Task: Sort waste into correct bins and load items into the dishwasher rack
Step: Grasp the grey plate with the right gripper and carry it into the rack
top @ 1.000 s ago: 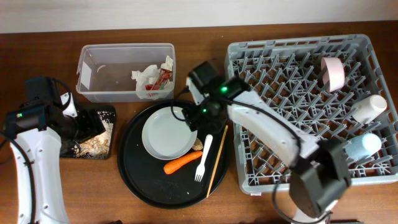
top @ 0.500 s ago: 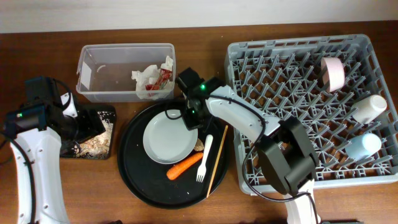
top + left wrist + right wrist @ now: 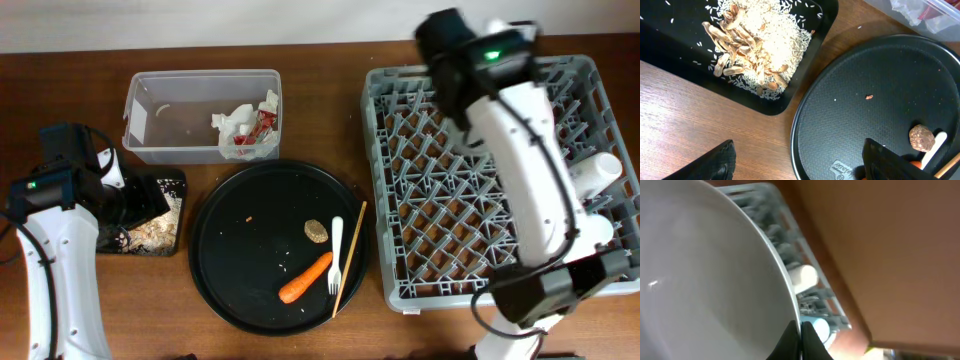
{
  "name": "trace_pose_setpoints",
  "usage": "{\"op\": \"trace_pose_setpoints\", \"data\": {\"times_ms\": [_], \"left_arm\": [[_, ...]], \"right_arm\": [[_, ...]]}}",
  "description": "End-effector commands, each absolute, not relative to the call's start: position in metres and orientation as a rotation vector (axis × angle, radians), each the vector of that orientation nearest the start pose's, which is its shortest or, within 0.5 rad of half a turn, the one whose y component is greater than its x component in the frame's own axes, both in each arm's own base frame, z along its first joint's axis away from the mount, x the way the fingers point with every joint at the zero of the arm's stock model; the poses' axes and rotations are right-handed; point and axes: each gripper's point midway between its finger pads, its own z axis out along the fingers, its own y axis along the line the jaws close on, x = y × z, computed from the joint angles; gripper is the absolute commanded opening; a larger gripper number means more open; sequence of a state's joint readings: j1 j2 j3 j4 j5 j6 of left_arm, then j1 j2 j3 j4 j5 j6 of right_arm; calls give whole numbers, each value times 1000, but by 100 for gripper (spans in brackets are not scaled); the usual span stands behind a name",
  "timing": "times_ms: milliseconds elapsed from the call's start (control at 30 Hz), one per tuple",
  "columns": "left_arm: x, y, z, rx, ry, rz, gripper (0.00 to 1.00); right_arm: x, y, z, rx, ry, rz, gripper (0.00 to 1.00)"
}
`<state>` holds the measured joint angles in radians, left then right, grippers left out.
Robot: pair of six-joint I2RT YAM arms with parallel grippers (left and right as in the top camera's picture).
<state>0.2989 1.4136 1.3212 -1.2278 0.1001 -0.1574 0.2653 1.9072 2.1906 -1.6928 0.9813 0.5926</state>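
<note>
My right gripper should move down toward the upright pegs below it and let go of the plate's rim, because the plate hangs on edge high over the rack (image 3: 440, 200).
My right gripper (image 3: 799, 335) is shut on the rim of the pale grey plate (image 3: 705, 270), held on edge high above the dishwasher rack (image 3: 440, 200). In the right wrist view the white cup (image 3: 802, 275) and light blue cup (image 3: 820, 330) lie in the rack below. The right arm (image 3: 500, 120) hides the plate and pink bowl from overhead. My left gripper (image 3: 800, 165) is open and empty beside the shallow black tray (image 3: 670, 40) of rice (image 3: 760, 45). On the round tray (image 3: 250, 270) lie a carrot (image 3: 306, 278), a brown lump (image 3: 316, 231), a white fork (image 3: 335, 255) and chopsticks (image 3: 349, 258).
A clear tub (image 3: 160, 120) at the back left holds white tissues (image 3: 235, 122) and red wrappers (image 3: 262, 125). The left arm (image 3: 50, 230) stands at the table's left edge. The rack's upright pegs fill the right side of the table.
My right gripper shut on the plate's rim, lifted it off the round tray and carried it up over the rack. The carrot shifted slightly. The left arm stayed still.
</note>
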Motion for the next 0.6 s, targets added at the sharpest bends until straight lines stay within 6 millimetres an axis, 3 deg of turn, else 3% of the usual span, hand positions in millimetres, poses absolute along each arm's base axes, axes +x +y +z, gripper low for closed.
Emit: {"op": "trace_pose_setpoints", "data": {"times_ms": [0,67,167,233,300,467,567], "left_arm": [[282,68,177,-612,2805,-130,80],[282,68,177,-613,2805,-130,80],[283,68,177,-616,2801,-133,80],[283,68,177,-615,2799,-135,81],[283,68,177,-615,2799,-135,80],[284,68,177,-615,2797,-135,80],[284,68,177,-615,2797,-135,81]], "right_arm": [[365,-105,349,831,2040,-1189,4],[369,-126,351,908,1989,-1189,4],[398,-122,341,781,2040,-1199,4],[421,-114,314,639,2153,-1184,4],[431,-109,283,544,2238,-1179,4],[442,-78,232,368,2309,-1181,4],[437,-70,208,312,2349,-1206,4]]}}
